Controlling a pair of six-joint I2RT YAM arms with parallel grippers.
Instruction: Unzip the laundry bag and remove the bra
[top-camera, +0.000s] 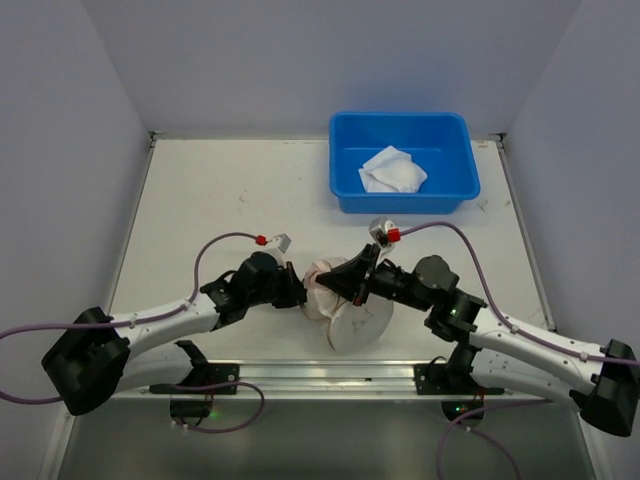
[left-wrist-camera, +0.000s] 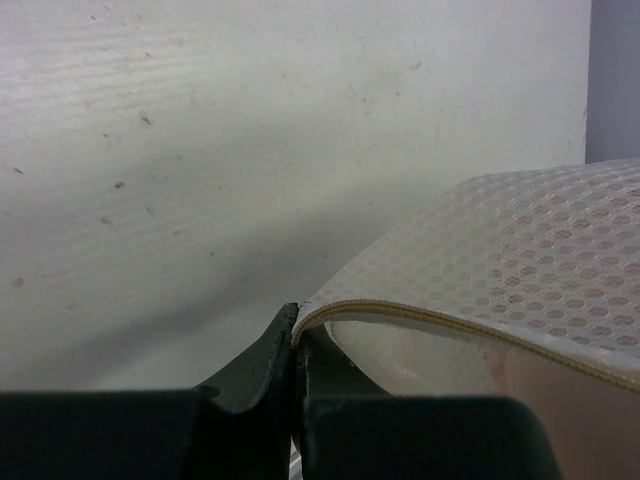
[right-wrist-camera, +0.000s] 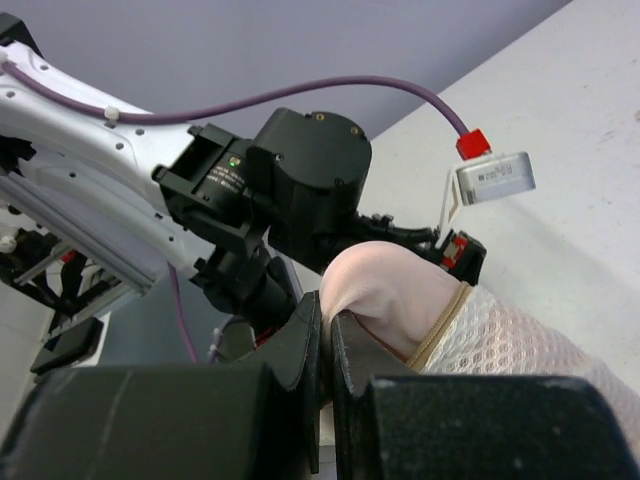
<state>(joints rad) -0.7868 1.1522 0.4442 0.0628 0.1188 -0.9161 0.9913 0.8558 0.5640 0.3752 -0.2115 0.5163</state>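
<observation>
I next need to draw the still-bagged bra up and outward with my right gripper, then lower and release it beside the white cloth, as the blue tub lies outward of the gripper.
The white mesh laundry bag (top-camera: 358, 322) lies at the near middle of the table between both arms, its tan zipper band (right-wrist-camera: 441, 326) parted. My left gripper (top-camera: 298, 293) is shut on the bag's zipper edge (left-wrist-camera: 380, 308), at the bag's left side. The mesh (left-wrist-camera: 545, 255) arches up to its right. My right gripper (top-camera: 336, 284) is shut on the pale pink bra (right-wrist-camera: 395, 285), which bulges out of the bag's opening beside the mesh (right-wrist-camera: 505, 350). The bra also shows in the top view (top-camera: 321, 276). The rest of the bra is hidden inside the bag.
A blue plastic tub (top-camera: 345, 160) stands at the back right with a crumpled white cloth (top-camera: 392, 170) in it. The left arm's wrist (right-wrist-camera: 305, 180) and its purple cable (right-wrist-camera: 300, 95) are close in front of the right gripper. The table's near edge is just in front of the bag.
</observation>
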